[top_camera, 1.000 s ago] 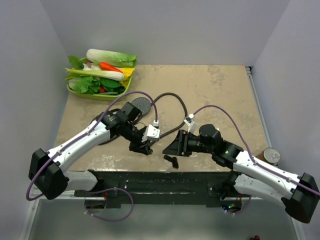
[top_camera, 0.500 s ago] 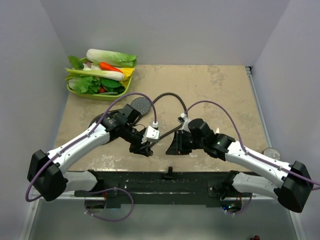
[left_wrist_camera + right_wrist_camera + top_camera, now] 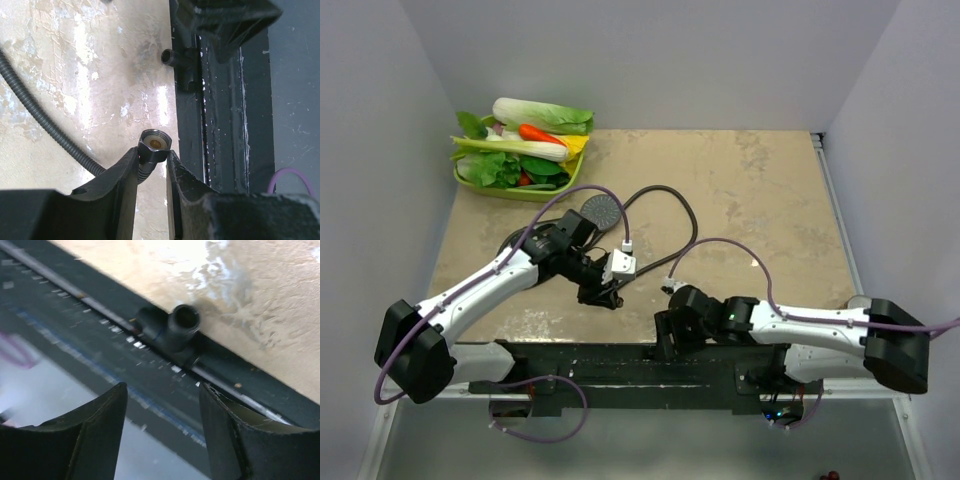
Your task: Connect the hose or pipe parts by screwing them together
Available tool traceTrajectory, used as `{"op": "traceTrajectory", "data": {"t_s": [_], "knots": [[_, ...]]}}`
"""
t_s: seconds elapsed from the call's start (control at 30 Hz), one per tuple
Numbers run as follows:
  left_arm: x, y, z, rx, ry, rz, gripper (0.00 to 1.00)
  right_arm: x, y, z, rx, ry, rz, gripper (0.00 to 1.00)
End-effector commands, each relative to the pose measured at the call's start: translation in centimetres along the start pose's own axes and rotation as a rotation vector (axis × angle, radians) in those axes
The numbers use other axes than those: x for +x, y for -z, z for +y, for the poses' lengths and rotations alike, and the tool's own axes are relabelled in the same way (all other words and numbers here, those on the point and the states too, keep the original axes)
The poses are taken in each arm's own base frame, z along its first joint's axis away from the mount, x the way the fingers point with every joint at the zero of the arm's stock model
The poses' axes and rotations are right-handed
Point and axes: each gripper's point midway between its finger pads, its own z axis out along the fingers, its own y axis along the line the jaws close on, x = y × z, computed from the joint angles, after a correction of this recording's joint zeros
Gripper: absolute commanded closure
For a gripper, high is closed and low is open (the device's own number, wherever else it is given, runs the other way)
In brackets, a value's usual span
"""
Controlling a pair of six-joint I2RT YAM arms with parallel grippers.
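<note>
My left gripper will next lower the hex end nut of the dark ribbed hose (image 3: 670, 192) onto the bare tabletop (image 3: 610, 285) beside the bar and let go of it, because that spot is clear.
My left gripper (image 3: 152, 155) is shut on the hex end nut (image 3: 154, 145) of the dark ribbed hose (image 3: 30, 95), with the nut's open mouth pointing up towards my wrist camera. In the top view the hose (image 3: 670, 192) loops back across the table to the round-faced shower head (image 3: 603, 210), which lies behind the left gripper (image 3: 605, 297). A small black pipe fitting (image 3: 177, 327) with an open round end lies on the black rail at the table's near edge. It also shows ahead of the nut (image 3: 176, 57). My right gripper (image 3: 162, 390) hangs open just short of it, with nothing between its jaws.
A green tray (image 3: 470, 185) heaped with vegetables stands at the back left corner. The black rail (image 3: 570, 362) runs along the near edge, with a drop beyond it. Purple cables arch over both arms. Grey walls close in the left, back and right sides.
The right arm has swung down and back to the near edge, low over the rail. The small black fitting has shifted from the tabletop onto the rail. The left arm has held still.
</note>
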Motion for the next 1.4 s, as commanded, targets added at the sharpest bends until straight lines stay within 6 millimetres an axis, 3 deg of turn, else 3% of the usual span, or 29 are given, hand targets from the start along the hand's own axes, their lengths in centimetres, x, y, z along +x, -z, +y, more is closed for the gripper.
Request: {"op": "traceTrajectory", "data": {"t_s": [0.0, 0.17, 0.33, 0.47, 0.57, 0.6, 0.7, 0.73, 0.8, 0.83, 0.93, 1.03, 1.13, 1.2, 1.23, 1.33, 1.37], "knots": [[-1.1, 0.4, 0.6, -0.038, -0.016, -0.043, 1.00, -2.9, -1.5, 0.6, 0.074, -0.010, -0.131, 0.39], [-1.6, 0.7, 0.3, -0.047, -0.017, -0.063, 1.00, -4.1, -2.9, 0.2, 0.131, -0.003, -0.171, 0.45], [-1.2, 0.6, 0.0, -0.050, -0.009, -0.071, 1.00, -5.8, -2.8, 0.6, 0.152, -0.009, -0.241, 0.54], [-0.7, 0.6, -0.2, -0.056, -0.011, -0.066, 1.00, -5.5, -4.0, 0.3, 0.171, 0.003, -0.213, 0.60], [-0.4, 0.9, -0.1, -0.072, -0.019, -0.049, 1.00, -5.1, -4.5, 0.5, 0.164, 0.024, -0.197, 0.72], [-0.2, 0.9, -0.1, -0.076, -0.025, -0.040, 1.00, -5.0, -4.5, 0.5, 0.163, 0.030, -0.195, 0.80], [1.5, 0.9, 0.3, -0.108, -0.050, 0.017, 1.00, -5.9, -3.7, 0.6, 0.191, 0.113, -0.207, 0.89], [2.5, 1.0, 1.1, -0.146, -0.056, 0.060, 1.00, -7.4, -2.9, 2.2, 0.178, 0.142, -0.240, 0.89], [4.3, 0.7, 1.9, -0.181, -0.081, 0.116, 1.00, -8.8, -2.0, 1.7, 0.263, 0.278, -0.251, 0.91], [5.3, 0.8, 2.5, -0.213, -0.091, 0.158, 1.00, -10.7, -1.2, 3.4, 0.255, 0.314, -0.282, 0.91], [8.3, 0.4, 3.5, -0.243, -0.111, 0.250, 1.00, -12.4, -1.9, 3.2, 0.321, 0.446, -0.244, 0.92], [9.9, 0.2, 4.0, -0.251, -0.110, 0.284, 1.00, -12.4, -4.1, 3.1, 0.312, 0.554, -0.187, 0.91], [11.1, 0.0, 4.4, -0.268, -0.103, 0.308, 1.00, -11.6, -6.1, 2.8, 0.283, 0.593, -0.148, 0.80], [11.3, -0.1, 4.5, -0.272, -0.099, 0.305, 1.00, -11.5, -6.3, 2.7, 0.269, 0.601, -0.156, 0.65], [11.3, -0.2, 4.6, -0.274, -0.092, 0.307, 1.00, -11.2, -6.2, 2.2, 0.280, 0.600, -0.154, 0.55], [11.3, -0.6, 5.4, -0.285, -0.084, 0.296, 1.00, -11.4, -4.5, 1.3, 0.311, 0.550, -0.210, 0.02], [11.3, -0.7, 5.6, -0.287, -0.079, 0.296, 1.00, -11.7, -3.6, 1.2, 0.320, 0.529, -0.244, 0.01]]}}
